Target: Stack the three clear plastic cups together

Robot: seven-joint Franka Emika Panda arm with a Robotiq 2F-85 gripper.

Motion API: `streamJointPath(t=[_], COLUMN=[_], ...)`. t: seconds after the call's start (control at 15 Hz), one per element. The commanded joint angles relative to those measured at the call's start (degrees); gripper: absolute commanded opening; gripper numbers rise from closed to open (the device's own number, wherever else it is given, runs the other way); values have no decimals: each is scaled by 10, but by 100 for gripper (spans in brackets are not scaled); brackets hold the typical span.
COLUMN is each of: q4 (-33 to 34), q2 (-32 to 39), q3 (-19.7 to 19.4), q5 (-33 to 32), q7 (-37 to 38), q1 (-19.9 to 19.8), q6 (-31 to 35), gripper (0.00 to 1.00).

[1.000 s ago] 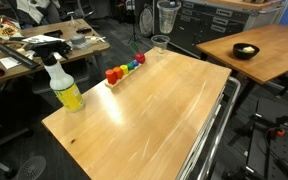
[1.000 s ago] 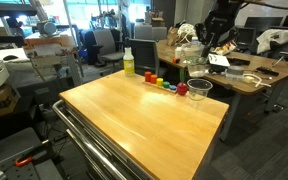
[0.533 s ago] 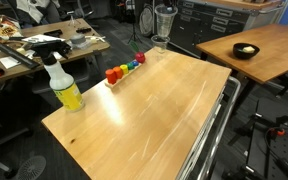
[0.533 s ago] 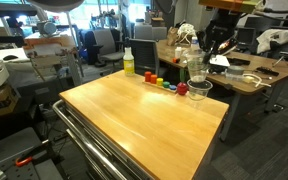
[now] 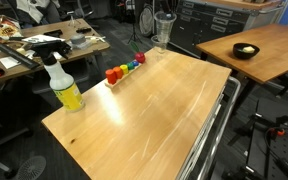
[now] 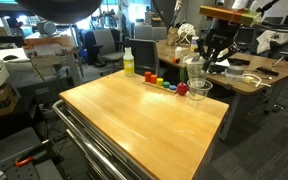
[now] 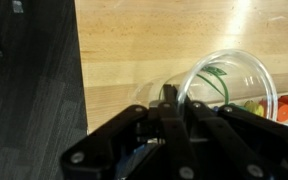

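Observation:
I need to lower my gripper a little to bring the held cup into the opening of the standing cup [image 6: 200, 84] and then release it, because one cup is right over the other.
My gripper [image 6: 205, 57] is shut on the rim of a clear plastic cup [image 6: 194, 68] at the far corner of the wooden table [image 6: 134, 115]. That cup hangs right over another clear cup [image 6: 199, 88] standing on the table, its base at or just inside that rim. In an exterior view the held cup [image 5: 164, 27] sits above the lower cup [image 5: 161, 43]. In the wrist view the cup's round rim [image 7: 246, 68] shows just past my fingers [image 7: 174, 100], which pinch its wall. I cannot make out a third cup on its own.
A white-and-yellow spray bottle [image 5: 64, 88] stands near the table's edge. A row of coloured blocks [image 5: 124, 68] lies close to the cups, also seen as small blocks [image 6: 166, 84]. A black bowl [image 5: 246, 50] sits on a neighbouring table. Cluttered desks stand behind.
The gripper has come down a little with the held cup, from just above the standing cup to right on top of it.

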Motion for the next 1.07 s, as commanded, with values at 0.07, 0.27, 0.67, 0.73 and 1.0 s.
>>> streamJointPath(t=[0.07,0.27,0.67,0.73,1.0], q4=[54,55,59,60,61], q2=[26,30,43,46,53], q3=[7,9,13,14,20], q5=[14,20,37,37,32], q7=[7,11,14,15,19], q1=[-14,-23,-21,-19,-16], q6=[1,3,6,7,13], gripper=[1,1,1,1,1])
